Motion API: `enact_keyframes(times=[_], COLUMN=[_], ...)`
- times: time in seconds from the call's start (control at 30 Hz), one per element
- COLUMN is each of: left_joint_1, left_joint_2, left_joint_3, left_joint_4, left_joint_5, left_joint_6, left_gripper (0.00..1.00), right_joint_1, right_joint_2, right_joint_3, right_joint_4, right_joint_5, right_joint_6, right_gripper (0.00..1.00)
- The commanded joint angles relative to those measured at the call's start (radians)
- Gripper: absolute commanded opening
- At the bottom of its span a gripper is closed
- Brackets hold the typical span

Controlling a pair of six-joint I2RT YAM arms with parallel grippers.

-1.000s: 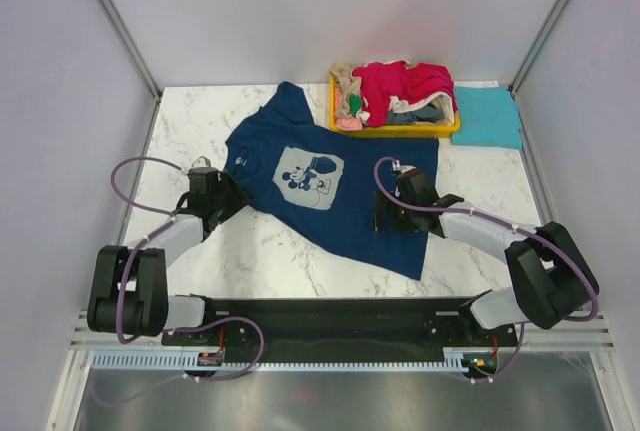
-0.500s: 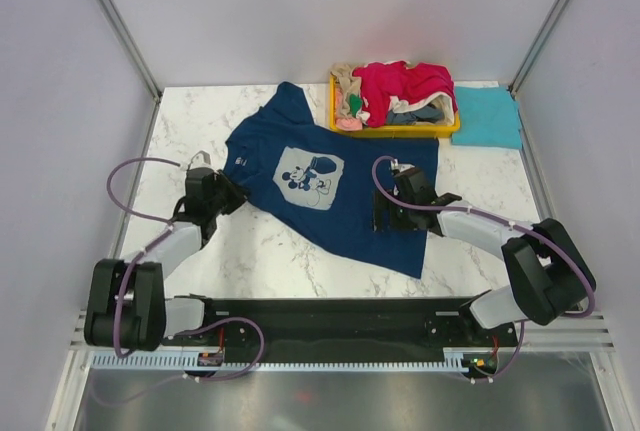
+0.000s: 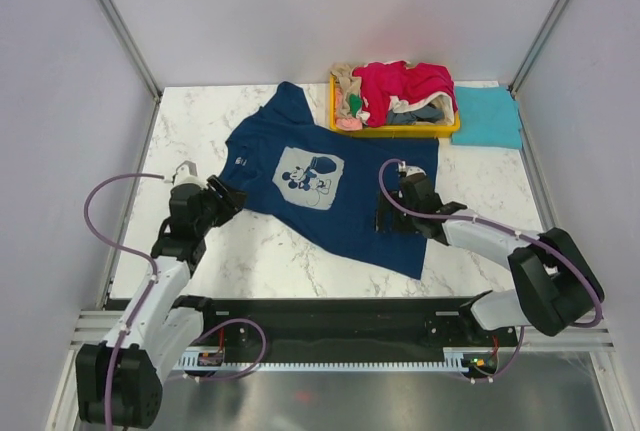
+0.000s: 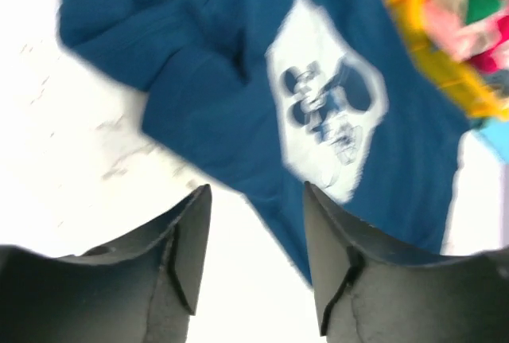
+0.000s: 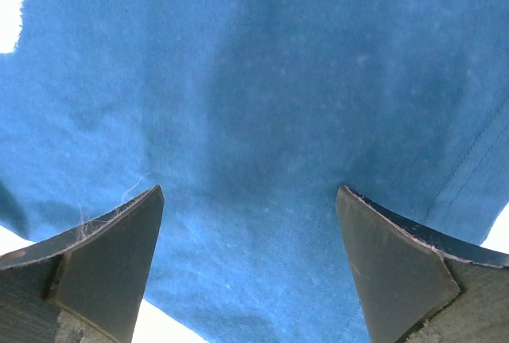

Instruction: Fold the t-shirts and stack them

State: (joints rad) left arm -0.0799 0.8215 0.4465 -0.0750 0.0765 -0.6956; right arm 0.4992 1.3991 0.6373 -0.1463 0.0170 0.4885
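Observation:
My left gripper is hanging open and raised by the navy shirt's edge at the bunched sleeve, so next it will go down onto that sleeve, with its fingers on both sides of the cloth, and close.
A navy t-shirt (image 3: pixel 330 186) with a pale square Mickey Mouse print lies spread flat on the marble table; it also shows in the left wrist view (image 4: pixel 238 96) and fills the right wrist view (image 5: pixel 262 112). My left gripper (image 3: pixel 222 197) is open and empty, raised over the shirt's left edge (image 4: pixel 256 200). My right gripper (image 3: pixel 385 209) is open and empty, low over the shirt's right part (image 5: pixel 248 200). A folded teal t-shirt (image 3: pixel 487 117) lies at the back right. More t-shirts, crimson-pink (image 3: pixel 400 83) and beige among them, are heaped in the tray.
A shallow yellow plastic tray (image 3: pixel 400 131) stands at the back, touching the navy shirt's top edge. Grey walls and metal posts enclose the table on three sides. The arms' black base rail runs along the near edge.
My left arm has lifted, and its gripper now hangs higher over the shirt's left edge. My right gripper has shifted slightly nearer on the shirt.

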Motion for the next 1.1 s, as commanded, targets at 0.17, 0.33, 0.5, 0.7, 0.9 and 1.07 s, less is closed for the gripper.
enact_keyframes(times=[0.17,0.33,0.5,0.7,0.9,1.07], left_joint_1=[0.069,0.143,0.143,0.14,0.14,0.14], left_joint_2=[0.345,0.481,0.582,0.594,0.596,0.613], left_joint_3=[0.011,0.032,0.031,0.005,0.001,0.012], left_joint_4=[0.159,0.288,0.394,0.445,0.463,0.498], left_joint_5=[-0.014,0.051,0.089,0.118,0.132,0.161], left_joint_6=[-0.008,-0.047,-0.062,-0.084,-0.081,-0.059], left_gripper=[0.7,0.68,0.63,0.52,0.37,0.2], right_joint_1=[0.001,-0.001,0.001,-0.001,0.001,0.002], right_joint_2=[-0.106,-0.202,-0.23,-0.187,-0.146,-0.132], right_joint_3=[-0.062,-0.085,-0.087,-0.065,-0.057,-0.057], right_joint_4=[-0.061,-0.081,-0.085,-0.081,-0.053,-0.045], right_joint_5=[-0.012,-0.014,-0.04,-0.031,-0.034,-0.038], right_joint_6=[0.033,0.027,0.009,-0.005,-0.005,-0.001], right_gripper=[0.98,0.98,0.98,0.98,0.98,0.98])
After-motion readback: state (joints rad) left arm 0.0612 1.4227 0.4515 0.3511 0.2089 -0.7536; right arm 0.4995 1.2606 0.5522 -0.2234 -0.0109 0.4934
